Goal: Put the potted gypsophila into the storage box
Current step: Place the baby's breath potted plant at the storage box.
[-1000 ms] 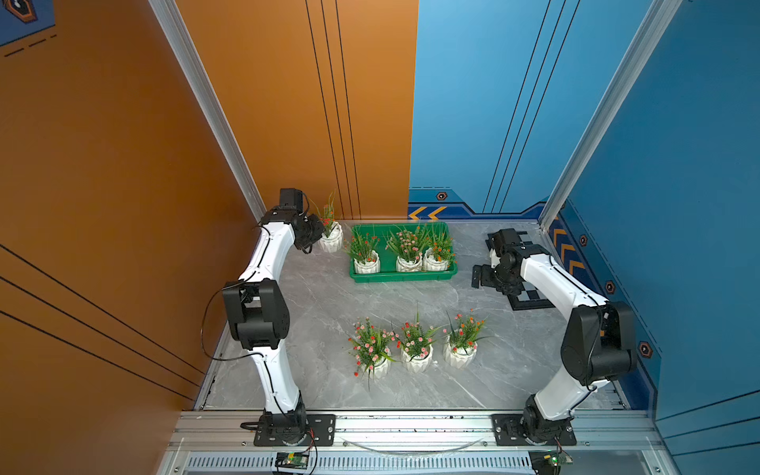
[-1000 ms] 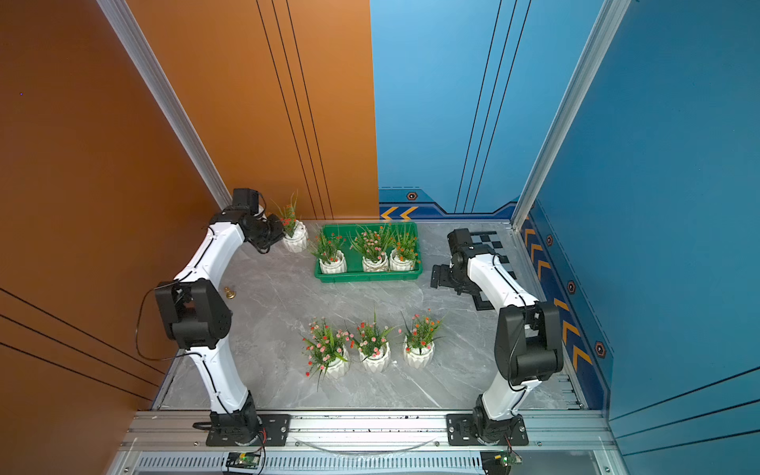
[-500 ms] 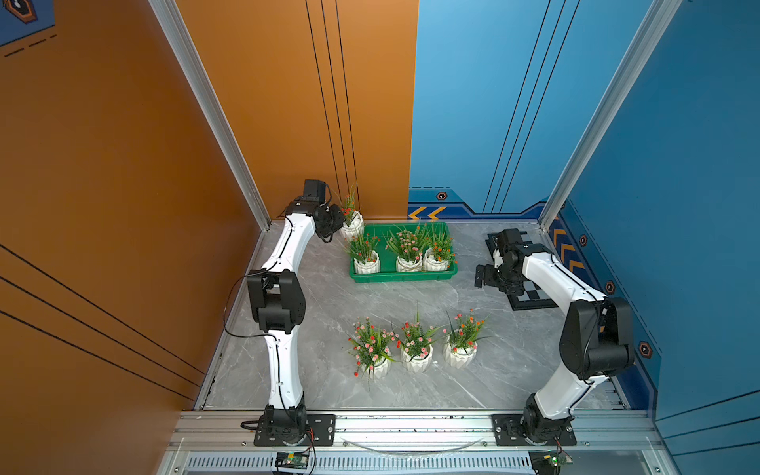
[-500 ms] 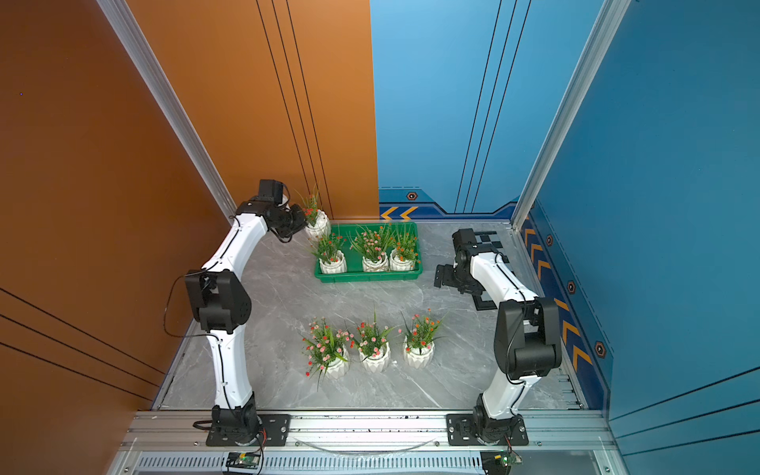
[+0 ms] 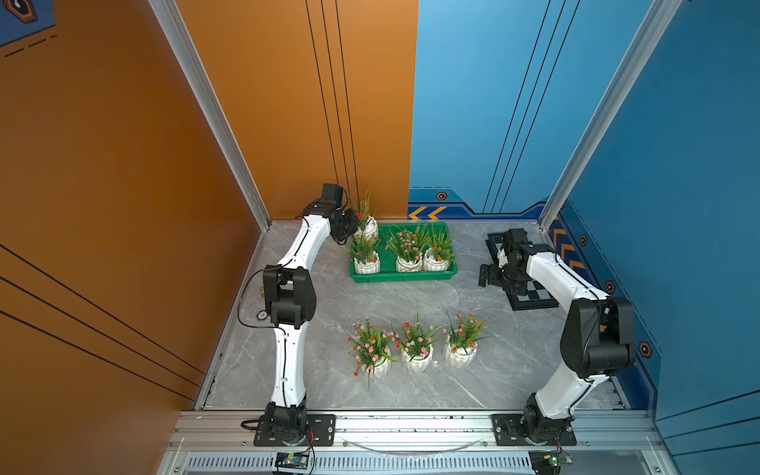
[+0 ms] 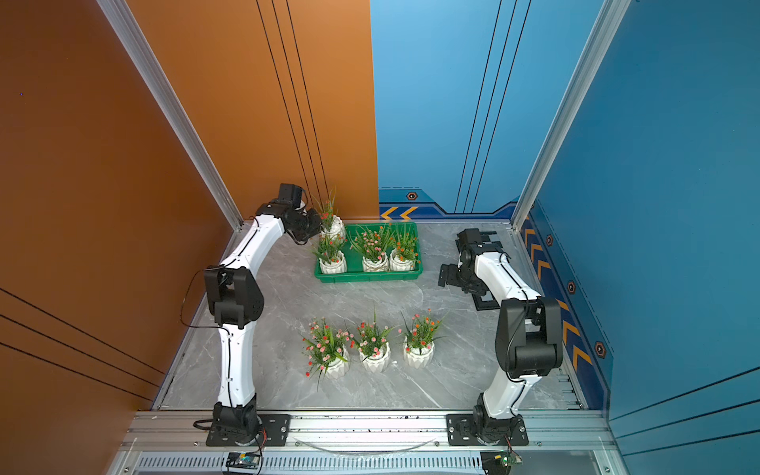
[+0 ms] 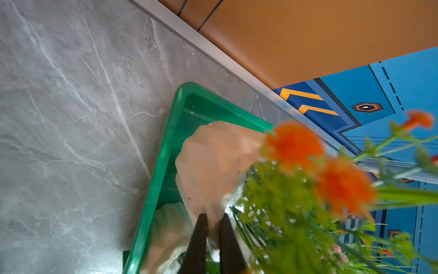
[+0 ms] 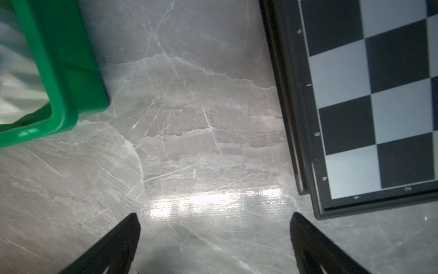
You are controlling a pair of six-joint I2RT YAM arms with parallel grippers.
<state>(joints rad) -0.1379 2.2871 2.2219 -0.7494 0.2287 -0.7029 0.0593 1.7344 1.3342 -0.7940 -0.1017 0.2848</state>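
Note:
The robot's left gripper holds the pot and will next lower it into the box's empty back corner (image 7: 193, 119) below, behind a standing pot, and let go of the pot's rim.
My left gripper (image 7: 213, 217) is shut on the rim of a potted gypsophila (image 7: 218, 161) with orange-red blossoms. In both top views this pot (image 5: 367, 227) (image 6: 334, 225) hangs over the back-left corner of the storage box (image 5: 403, 276) (image 6: 368, 277), a green tray. Three pots stand inside along its front: left (image 5: 366, 265), middle (image 5: 409, 263), right (image 5: 436, 260). Three more pots (image 5: 376, 366) (image 5: 416, 358) (image 5: 460, 354) stand in a row on the table nearer the front. My right gripper (image 8: 214, 219) (image 5: 487, 277) is open and holds nothing, low over the table to the right of the box.
A black-and-white chequered board (image 5: 534, 298) (image 8: 379, 95) lies right of the box, partly under my right arm. The orange back wall (image 7: 308, 35) runs close behind the held pot. The box's corner (image 8: 71, 95) shows near my right gripper.
My left arm has carried the pot rightward from the table left of the box to over its back-left corner. My right gripper has shifted slightly and stays open.

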